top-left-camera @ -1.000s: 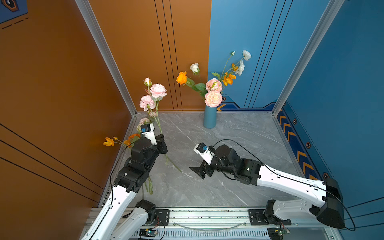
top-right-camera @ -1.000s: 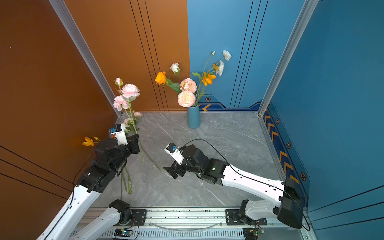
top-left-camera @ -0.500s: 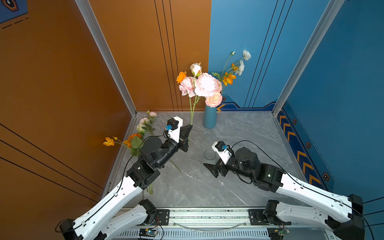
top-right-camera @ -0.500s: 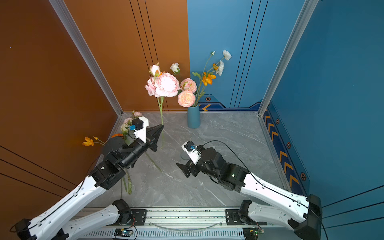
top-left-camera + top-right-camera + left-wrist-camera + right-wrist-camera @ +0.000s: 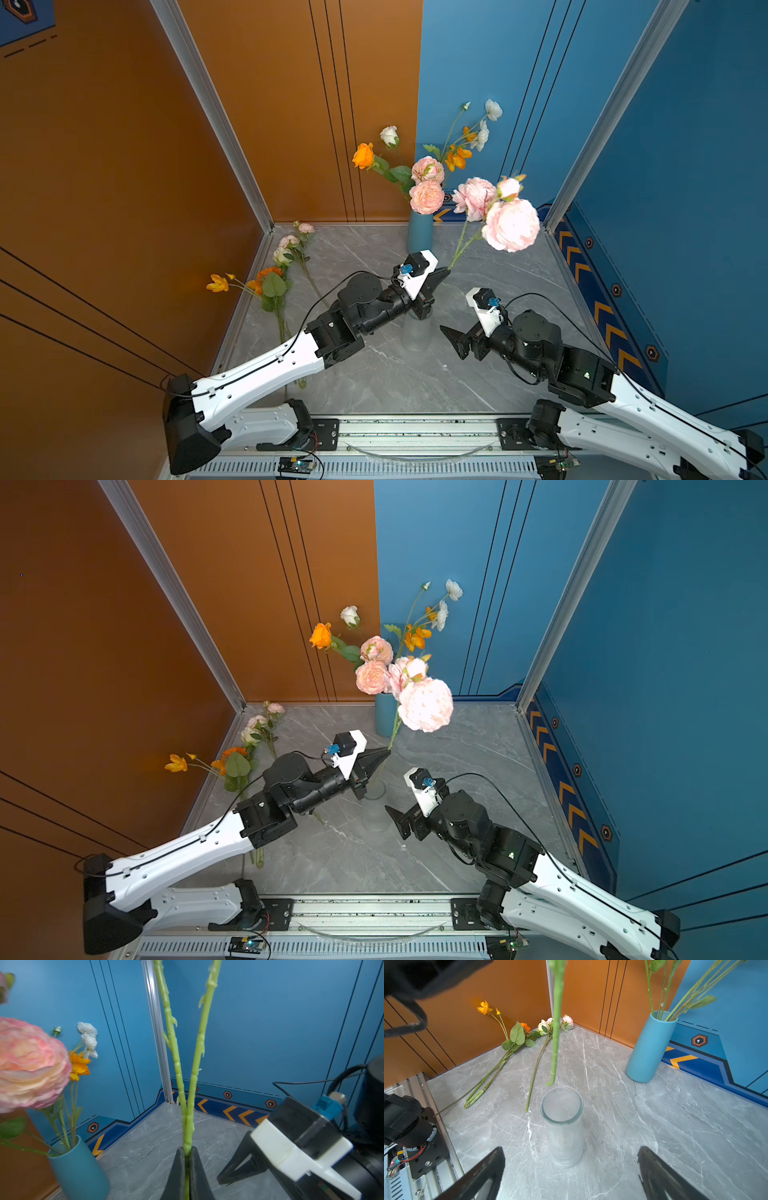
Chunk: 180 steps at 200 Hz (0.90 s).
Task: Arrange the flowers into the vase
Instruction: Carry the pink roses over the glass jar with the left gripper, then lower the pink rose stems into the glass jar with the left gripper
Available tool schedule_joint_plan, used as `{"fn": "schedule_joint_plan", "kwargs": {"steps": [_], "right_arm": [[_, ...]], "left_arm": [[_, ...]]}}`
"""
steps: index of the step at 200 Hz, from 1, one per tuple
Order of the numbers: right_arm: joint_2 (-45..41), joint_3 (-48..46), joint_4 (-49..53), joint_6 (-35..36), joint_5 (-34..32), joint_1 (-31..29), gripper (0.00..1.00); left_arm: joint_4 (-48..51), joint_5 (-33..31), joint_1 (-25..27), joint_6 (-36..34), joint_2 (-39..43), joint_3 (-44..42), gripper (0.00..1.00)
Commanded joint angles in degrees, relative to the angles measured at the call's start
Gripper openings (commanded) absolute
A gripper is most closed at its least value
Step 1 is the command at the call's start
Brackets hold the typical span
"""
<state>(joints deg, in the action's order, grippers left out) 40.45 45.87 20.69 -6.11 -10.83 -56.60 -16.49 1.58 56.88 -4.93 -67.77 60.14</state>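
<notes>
I should next lower my left gripper toward the opening of the glass vase (image 5: 374,808) and release the forked stem inside, because the stem's lower end is still above the glass vase's rim.
My left gripper (image 5: 444,272) (image 5: 386,752) (image 5: 188,1149) is shut on the green forked stem (image 5: 188,1126) of pale pink flowers (image 5: 511,224) (image 5: 426,704), which it holds upright in the air. The stem's lower end (image 5: 552,1078) hangs just above the far rim of an empty ribbed glass vase (image 5: 417,332) (image 5: 374,808) (image 5: 562,1126). My right gripper (image 5: 457,343) (image 5: 399,823) (image 5: 571,1151) is open, facing the glass vase, apart from it. A blue vase (image 5: 419,235) (image 5: 384,717) (image 5: 79,1167) (image 5: 650,1049) at the back holds several flowers.
Several more flowers (image 5: 286,266) (image 5: 249,746) (image 5: 517,1039), orange, pink and cream, lie on the grey marble table (image 5: 374,382) along the orange left wall. The back wall is half orange, half blue, and a blue wall closes the right. A metal rail (image 5: 415,432) runs along the front edge.
My left arm has swung the pink flowers from the left wall across to above the glass vase. My right gripper drew back to the right and stayed open.
</notes>
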Motion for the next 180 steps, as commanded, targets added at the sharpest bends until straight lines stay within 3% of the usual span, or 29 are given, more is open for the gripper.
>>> {"fn": "schedule_joint_plan", "kwargs": {"steps": [1, 60, 180], "right_arm": [[-1.4, -1.09, 2.81, -1.61, -1.91, 0.26, 1.0], [-1.03, -1.09, 3.49, -1.36, -2.0, 0.26, 1.0], [1.49, -5.07, -2.03, -1.27, -0.03, 0.79, 1.0]], "left_arm": [[-2.23, -1.52, 0.6, -2.53, -0.82, 0.49, 0.0], [-2.52, -3.49, 0.12, -3.05, -2.54, -3.82, 0.0], [-2.49, -5.07, -2.8, 4.27, -3.08, -12.0, 0.0]]}}
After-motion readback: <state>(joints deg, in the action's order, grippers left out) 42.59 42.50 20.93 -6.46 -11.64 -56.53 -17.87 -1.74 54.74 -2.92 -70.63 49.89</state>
